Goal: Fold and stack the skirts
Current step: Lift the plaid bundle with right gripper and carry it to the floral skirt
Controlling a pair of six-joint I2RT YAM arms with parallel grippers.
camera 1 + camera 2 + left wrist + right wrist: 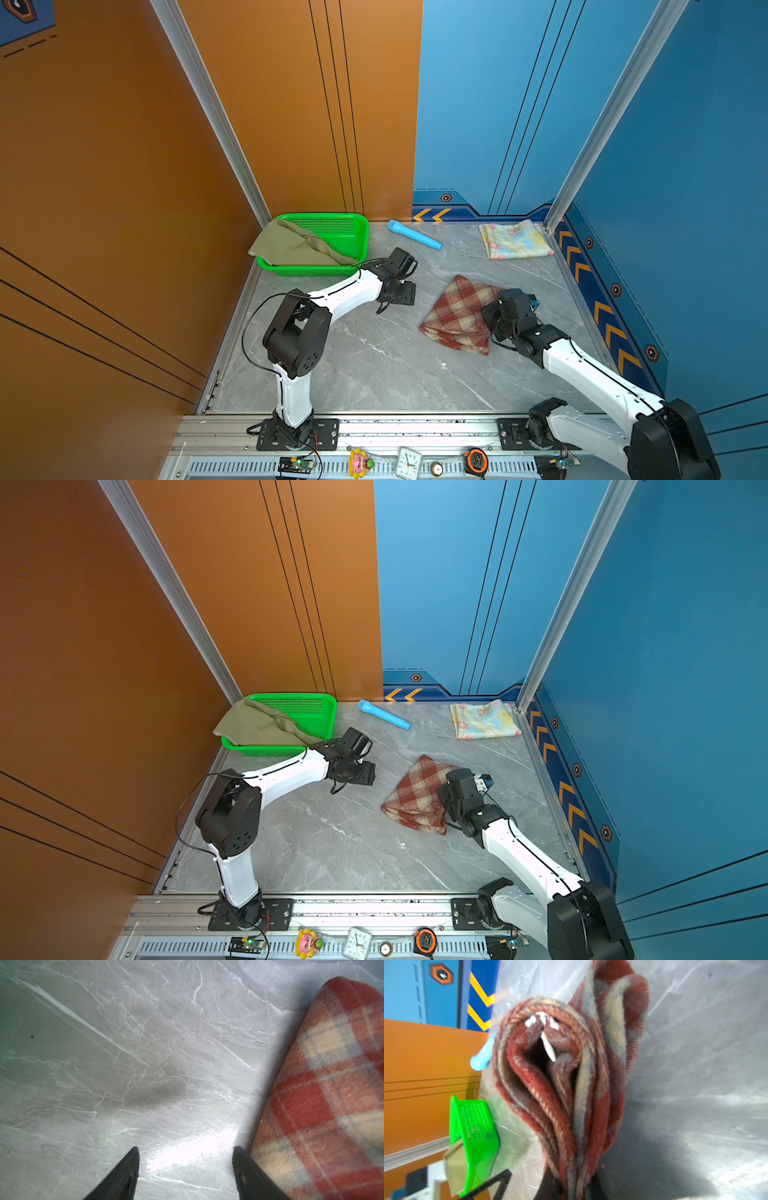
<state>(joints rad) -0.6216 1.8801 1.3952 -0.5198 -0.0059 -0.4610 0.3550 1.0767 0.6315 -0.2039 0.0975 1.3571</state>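
Observation:
I will lift my right gripper, move it outward and lower the plaid skirt (457,320) onto the pastel flowered skirt (515,240) to let it go, because the pastel flowered skirt lies outward of the gripper.
The red-and-cream plaid skirt (457,320) lies folded in a bundle on the grey marble table (374,365), right of centre. My right gripper (577,1186) is shut on its near right edge, and the layered folds rise straight out of the jaws. My left gripper (186,1153) hangs open over bare marble, with the plaid skirt (332,1084) just beside one finger and nothing between the fingers. The pastel flowered skirt (515,240) lies folded flat in the far right corner. The olive-green skirt (291,248) is draped over the left side of the basket.
A green mesh basket (349,232) stands at the far left against the orange wall. A light-blue tube (413,235) lies on the table between the basket and the flowered skirt. Metal rails edge the table left and right.

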